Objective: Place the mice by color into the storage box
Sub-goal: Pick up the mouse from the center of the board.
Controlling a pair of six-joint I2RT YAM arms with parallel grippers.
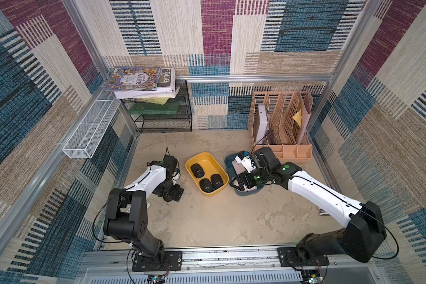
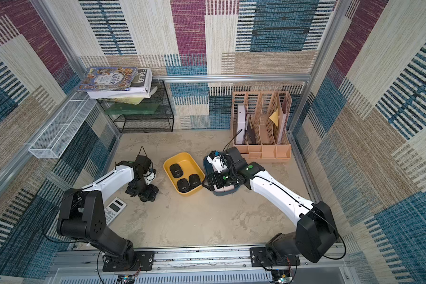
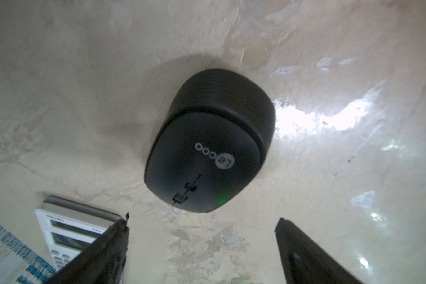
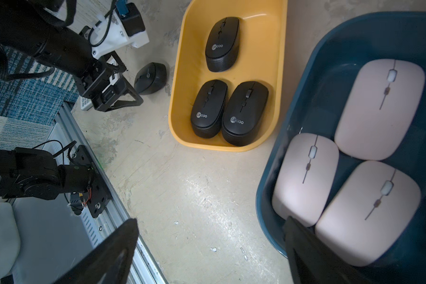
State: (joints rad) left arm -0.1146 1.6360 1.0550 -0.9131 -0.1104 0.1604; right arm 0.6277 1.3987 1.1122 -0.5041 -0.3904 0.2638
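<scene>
One black mouse is still outside the yellow box (image 1: 208, 157) of black mice, so next my left gripper should move down until its open fingers are on both sides of that mouse, and then close.
One black mouse (image 3: 209, 142) lies alone on the beige table, just ahead of my open left gripper (image 3: 203, 222), whose fingers do not touch it. From the right wrist it shows as a loose black mouse (image 4: 150, 78) beside the yellow box (image 4: 180, 98). That yellow box (image 1: 208, 157) holds three black mice (image 1: 205, 185). Three pale pink mice (image 4: 379, 108) lie in the blue box (image 4: 305, 81). My right gripper (image 4: 210, 221) hangs open and empty over the blue box's near rim; in a top view the right gripper (image 1: 236, 183) covers most of that box.
A white-and-grey calculator (image 2: 115, 209) lies on the table by the left arm. At the back stand a peach file organizer (image 1: 280, 127) and a black mesh rack (image 1: 162, 115) topped with books (image 1: 140, 82). A white wire basket (image 1: 89, 127) hangs on the left wall.
</scene>
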